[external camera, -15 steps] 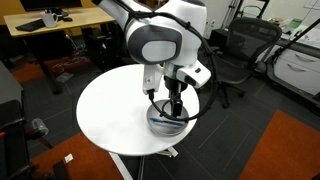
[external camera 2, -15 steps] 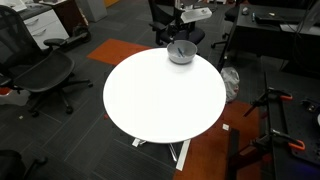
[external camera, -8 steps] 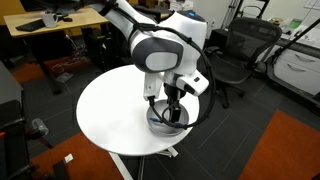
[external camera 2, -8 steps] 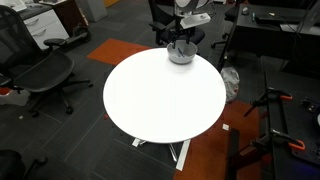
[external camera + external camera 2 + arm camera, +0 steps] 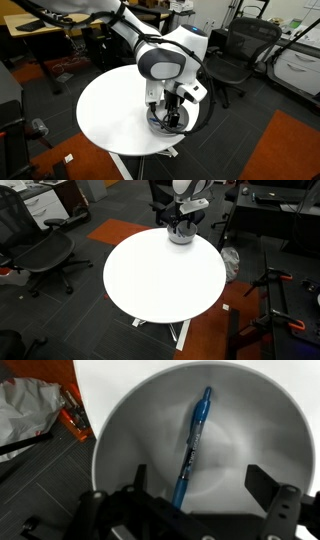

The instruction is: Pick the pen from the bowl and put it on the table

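The gripper lowers into the bowl [image 5: 158, 124] next and closes on the blue pen's near end, since that end lies between the open fingers.
The blue pen [image 5: 192, 448] lies inside the shiny grey bowl [image 5: 130, 430], running from the upper middle down toward my jaws. My gripper [image 5: 200, 485] is open and sits low over the bowl, with one finger on each side of the pen's lower end, not closed on it. In both exterior views the bowl [image 5: 158, 124] [image 5: 181, 236] stands near the edge of the round white table [image 5: 110, 115] [image 5: 160, 275], and my gripper [image 5: 171, 112] [image 5: 181, 225] reaches down into it. The pen is partly hidden in both exterior views.
Black office chairs [image 5: 232, 55] [image 5: 40, 250] stand around the table. A wooden desk [image 5: 60, 18] is behind it. In the wrist view dark carpet, an orange object [image 5: 75, 422] and a crumpled grey bag [image 5: 25, 410] lie on the floor beside the table.
My arm has come down over the bowl, lowering the gripper from just above it into it. The bowl has not moved.
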Controlling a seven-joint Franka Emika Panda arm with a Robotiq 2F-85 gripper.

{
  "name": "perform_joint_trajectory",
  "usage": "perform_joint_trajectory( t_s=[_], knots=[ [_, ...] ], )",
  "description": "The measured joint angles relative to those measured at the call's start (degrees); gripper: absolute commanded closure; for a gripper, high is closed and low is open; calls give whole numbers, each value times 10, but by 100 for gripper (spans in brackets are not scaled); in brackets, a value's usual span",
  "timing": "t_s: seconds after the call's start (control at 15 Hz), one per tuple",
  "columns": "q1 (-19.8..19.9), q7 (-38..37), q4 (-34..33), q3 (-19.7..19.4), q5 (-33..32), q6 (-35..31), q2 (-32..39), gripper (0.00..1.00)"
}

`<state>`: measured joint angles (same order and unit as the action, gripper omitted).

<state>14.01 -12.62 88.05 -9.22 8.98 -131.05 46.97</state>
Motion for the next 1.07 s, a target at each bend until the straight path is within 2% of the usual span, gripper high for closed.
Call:
perform_joint_trajectory(
  t_s=[0.07, 0.2, 0.8, 0.87, 1.07],
  knots=[
    [1, 0, -5, 0, 0, 1, 6, 0],
    [2, -1, -16, 0, 0, 3, 18, 28],
    [7, -2, -52, 0, 0, 22, 53, 95],
    [7, -2, -54, 0, 0, 23, 54, 100],
    [7, -4, -60, -2, 0, 27, 54, 97]
  ],
)
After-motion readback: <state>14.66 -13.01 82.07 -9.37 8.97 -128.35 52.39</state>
